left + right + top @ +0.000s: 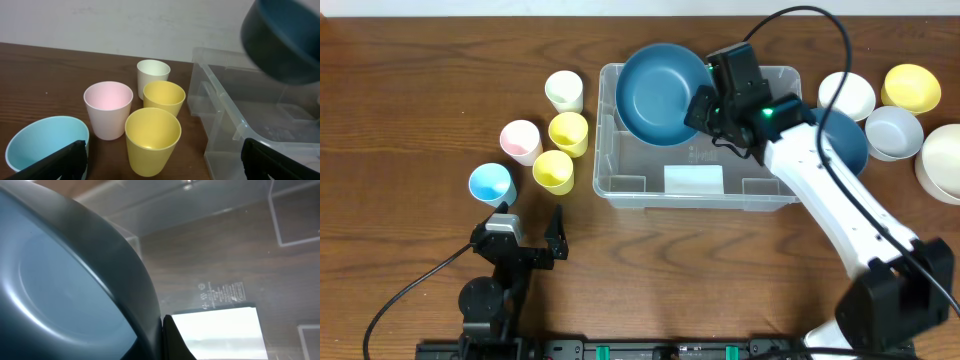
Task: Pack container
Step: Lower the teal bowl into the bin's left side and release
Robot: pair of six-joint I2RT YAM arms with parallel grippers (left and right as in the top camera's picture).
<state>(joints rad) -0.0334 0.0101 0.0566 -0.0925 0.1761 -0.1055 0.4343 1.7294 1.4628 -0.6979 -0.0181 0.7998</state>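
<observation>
The dark blue bowl is in my right gripper. Next, my right gripper needs to lower it slightly back, beside the white label.
The container is a clear rectangular bin in the middle of the table, with a white label on its floor. My right gripper is shut on the rim of a dark blue bowl and holds it tilted over the bin's far left part. The right wrist view shows the bowl pinched at the gripper, with the bin floor and label below. My left gripper stands open near the table's front, empty, its fingers wide apart in front of a yellow cup.
Left of the bin stand several cups: white, pink, two yellow, light blue. At the right are bowls: white, yellow, grey, another white, and a dark blue one under the arm.
</observation>
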